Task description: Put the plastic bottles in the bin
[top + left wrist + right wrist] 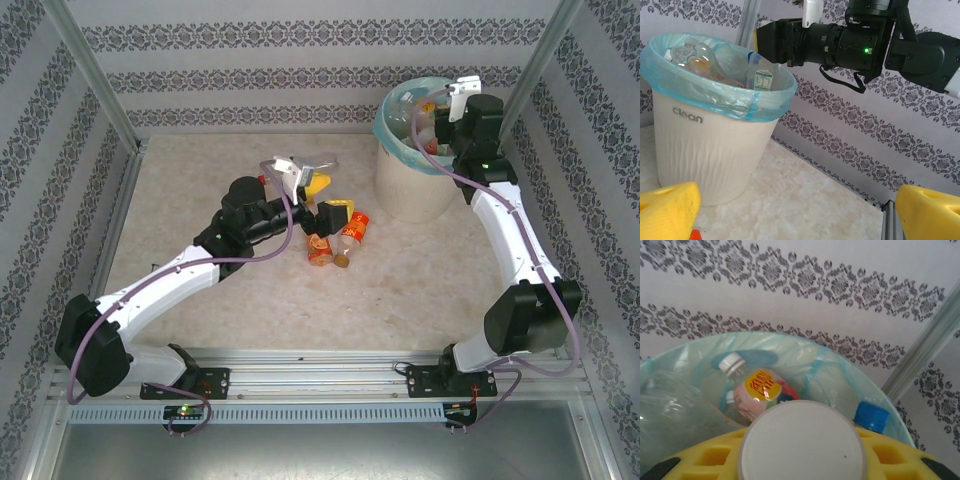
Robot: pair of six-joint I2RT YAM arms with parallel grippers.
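Next, my right gripper lowers the white-capped bottle into the teal bag and releases it inside, since the bin's opening (428,128) (812,382) lies below the gripper.
The cream bin (412,185) with a teal bag stands at the back right and holds several plastic bottles (757,390), one with a blue cap (871,416). Over its rim, my right gripper (436,126) (802,462) is shut on a bottle whose white cap (801,437) sits between the yellow fingers (705,457). Two bottles with red and orange labels (320,248) (352,230) lie mid-table. Just behind them my left gripper (328,198) (800,215) is wide open, nothing between its yellow fingertips (665,210). In the left wrist view the bin (705,145) is at the left.
Patterned walls enclose the table on three sides, with metal posts (530,70) at the back corners. The right arm (865,40) stretches across above the bin. Bare tabletop (420,290) lies between the bottles and the near rail.
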